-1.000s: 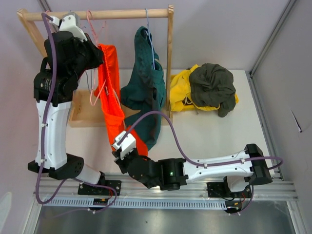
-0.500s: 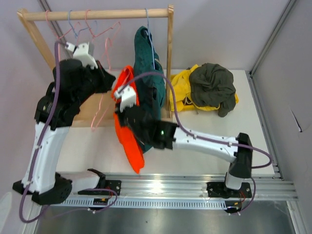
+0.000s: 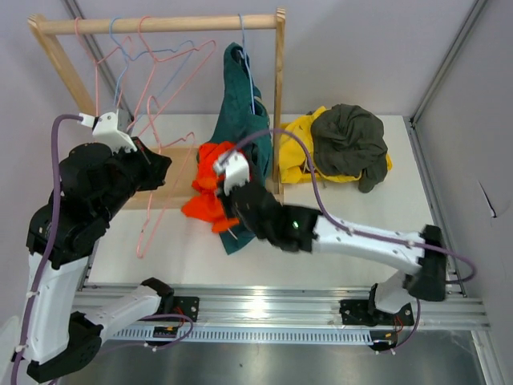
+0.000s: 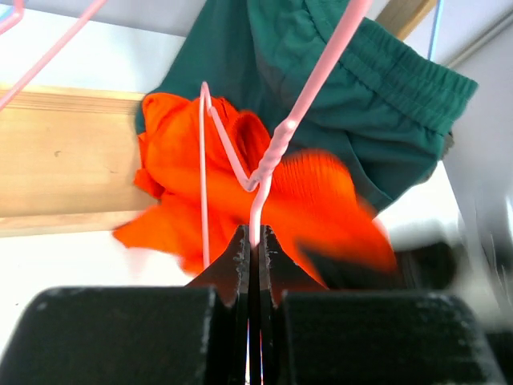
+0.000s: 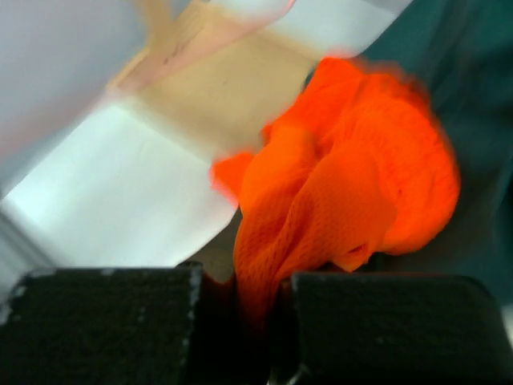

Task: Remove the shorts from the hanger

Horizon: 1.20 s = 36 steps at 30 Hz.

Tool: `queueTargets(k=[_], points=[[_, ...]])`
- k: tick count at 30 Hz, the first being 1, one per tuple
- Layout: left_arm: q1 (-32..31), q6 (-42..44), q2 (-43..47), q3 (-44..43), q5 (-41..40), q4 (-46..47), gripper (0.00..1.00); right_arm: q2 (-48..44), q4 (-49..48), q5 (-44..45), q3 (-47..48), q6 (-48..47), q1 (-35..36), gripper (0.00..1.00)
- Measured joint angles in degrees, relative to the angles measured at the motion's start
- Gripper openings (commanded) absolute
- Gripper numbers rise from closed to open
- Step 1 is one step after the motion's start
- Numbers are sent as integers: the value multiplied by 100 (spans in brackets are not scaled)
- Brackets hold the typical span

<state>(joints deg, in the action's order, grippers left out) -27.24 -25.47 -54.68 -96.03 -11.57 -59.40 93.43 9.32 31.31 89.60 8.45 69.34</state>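
Note:
The orange shorts point(image 3: 208, 191) are off the pink hanger, so my right gripper rises over the heaped yellow and olive shorts point(image 3: 346, 138) next and comes down to release them.
My right gripper point(image 3: 228, 189) is shut on the bright orange shorts point(image 3: 208, 191), which hang bunched in front of the rack; the right wrist view shows the fabric point(image 5: 345, 184) pinched between the jaws point(image 5: 258, 298). My left gripper point(image 3: 164, 167) is shut on the neck of a bare pink hanger point(image 4: 272, 152), its jaws tight on the wire point(image 4: 256, 241). In the top view the orange shorts sit to the right of that hanger, apart from it. The dark teal shorts point(image 3: 240, 108) hang from a blue hanger on the rod. Yellow shorts point(image 3: 295, 148) and dark olive shorts point(image 3: 346, 138) lie heaped at the right.
The wooden rack has a top rod point(image 3: 160, 24), a right post point(image 3: 279, 96) and a base board point(image 3: 164, 186) on the white table point(image 3: 353, 216). Empty pink and blue hangers point(image 3: 128, 68) dangle from the rod's left end. A grey wall edge point(image 3: 449, 160) borders the table at right.
The right gripper carried the orange shorts almost level toward the rack, and they bunched up. The left arm dropped away from the rod, drawing the pink hanger out of them.

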Motion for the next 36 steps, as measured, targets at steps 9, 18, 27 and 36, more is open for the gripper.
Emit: queueTargets(k=[9, 18, 27, 36], points=[[-2, -4, 326, 415, -247, 181, 0, -3038, 1303, 1510, -1191, -55, 2330, 0], [-2, -114, 699, 1163, -243, 490, 0, -4409, 1567, 3512, 304, -1414, 2293, 0], [-2, -103, 802, 1274, -243, 675, 0, -3178, 1110, 3195, 1685, -3069, 1069, 0], [-2, -94, 852, 1790, -173, 938, 0, -1405, 1591, 625, 3746, -2964, -2218, 0]])
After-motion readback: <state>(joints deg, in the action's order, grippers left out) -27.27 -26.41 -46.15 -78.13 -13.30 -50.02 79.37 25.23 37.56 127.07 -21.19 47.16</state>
